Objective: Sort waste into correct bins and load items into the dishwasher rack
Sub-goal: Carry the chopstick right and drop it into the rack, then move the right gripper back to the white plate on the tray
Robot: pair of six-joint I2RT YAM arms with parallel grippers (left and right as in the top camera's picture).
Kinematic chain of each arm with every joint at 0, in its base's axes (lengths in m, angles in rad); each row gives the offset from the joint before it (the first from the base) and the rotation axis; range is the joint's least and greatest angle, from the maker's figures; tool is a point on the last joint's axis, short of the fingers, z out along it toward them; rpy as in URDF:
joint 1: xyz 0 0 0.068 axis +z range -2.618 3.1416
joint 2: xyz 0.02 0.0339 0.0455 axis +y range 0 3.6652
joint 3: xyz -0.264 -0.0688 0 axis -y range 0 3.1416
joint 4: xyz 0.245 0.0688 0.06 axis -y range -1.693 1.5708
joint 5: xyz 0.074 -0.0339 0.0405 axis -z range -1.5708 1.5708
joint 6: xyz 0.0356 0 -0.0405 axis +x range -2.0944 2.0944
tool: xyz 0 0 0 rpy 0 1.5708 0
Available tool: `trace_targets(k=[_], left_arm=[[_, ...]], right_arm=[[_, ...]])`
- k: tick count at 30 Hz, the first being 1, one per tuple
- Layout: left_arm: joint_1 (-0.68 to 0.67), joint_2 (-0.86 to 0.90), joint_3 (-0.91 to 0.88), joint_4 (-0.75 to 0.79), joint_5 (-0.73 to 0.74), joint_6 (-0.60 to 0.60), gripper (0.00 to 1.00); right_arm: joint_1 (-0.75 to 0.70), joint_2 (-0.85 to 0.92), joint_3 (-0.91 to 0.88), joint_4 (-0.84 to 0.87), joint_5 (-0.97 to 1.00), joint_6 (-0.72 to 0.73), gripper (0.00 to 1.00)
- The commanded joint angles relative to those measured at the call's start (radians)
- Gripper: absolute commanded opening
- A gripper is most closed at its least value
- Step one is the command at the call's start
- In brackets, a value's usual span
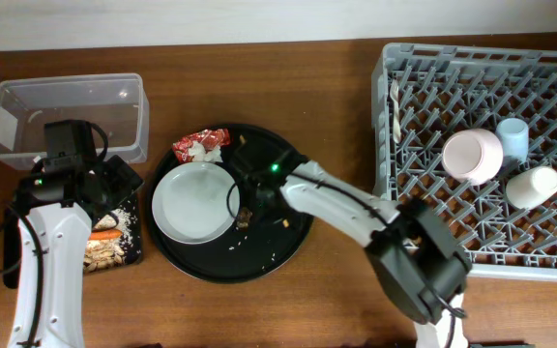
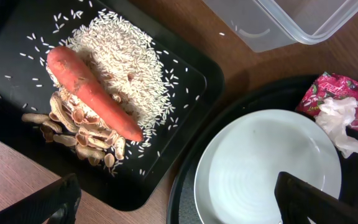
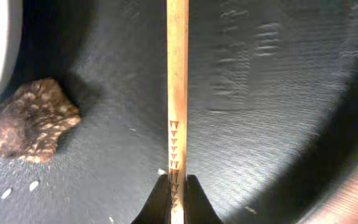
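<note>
The right gripper rises next, crosses to the right in the overhead view and releases the stick by the white fork in the rack, since cutlery lies there.
My right gripper (image 3: 178, 194) is shut on a thin wooden stick (image 3: 178, 74) with small triangle marks, low over the round black tray (image 1: 288, 242). A small brown lump (image 3: 27, 127) lies on that tray to the stick's left. The pale grey plate (image 1: 193, 201) and the red-and-white wrapper with tissue (image 1: 201, 145) are on the same tray. My left gripper (image 2: 179, 208) is open, over the gap between the flat black tray (image 2: 191, 81) and the plate (image 2: 272, 168). The carrot (image 2: 89, 90), rice (image 2: 123, 59) and beige scraps (image 2: 79, 134) lie on the flat tray.
The clear tub (image 1: 71, 116) stands at the back left. The grey rack (image 1: 472, 68) at the right holds a pinkish bowl (image 1: 472, 157), a blue cup (image 1: 513, 137), a white cup (image 1: 533, 187) and a white fork (image 1: 395, 106).
</note>
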Motion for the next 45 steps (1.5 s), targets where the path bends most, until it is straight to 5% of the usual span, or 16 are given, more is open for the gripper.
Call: trace_targets(k=[1, 9, 18, 34, 39, 45], left_arm=[[0.004, -0.017, 0.019, -0.002, 0.0, 0.005, 0.99], [0.004, -0.017, 0.019, -0.001, 0.0, 0.005, 0.99], [0.004, -0.017, 0.019, -0.001, 0.0, 0.005, 0.99], [0.004, -0.017, 0.019, -0.001, 0.0, 0.005, 0.99], [0.004, -0.017, 0.019, -0.001, 0.0, 0.005, 0.99], [0.004, -0.017, 0.019, -0.001, 0.0, 0.005, 0.99]], right_arm=[[-0.063, -0.137, 0.044, -0.038, -0.027, 0.013, 0.04], [-0.393, -0.401, 0.044, -0.119, -0.034, -0.053, 0.04], [-0.707, -0.355, 0.043, -0.136, -0.14, -0.234, 0.04], [-0.73, -0.179, 0.043, -0.087, -0.14, -0.26, 0.04], [-0.73, -0.179, 0.043, -0.093, -0.148, -0.259, 0.42], [-0.73, -0.18, 0.043, -0.117, -0.213, -0.248, 0.51]])
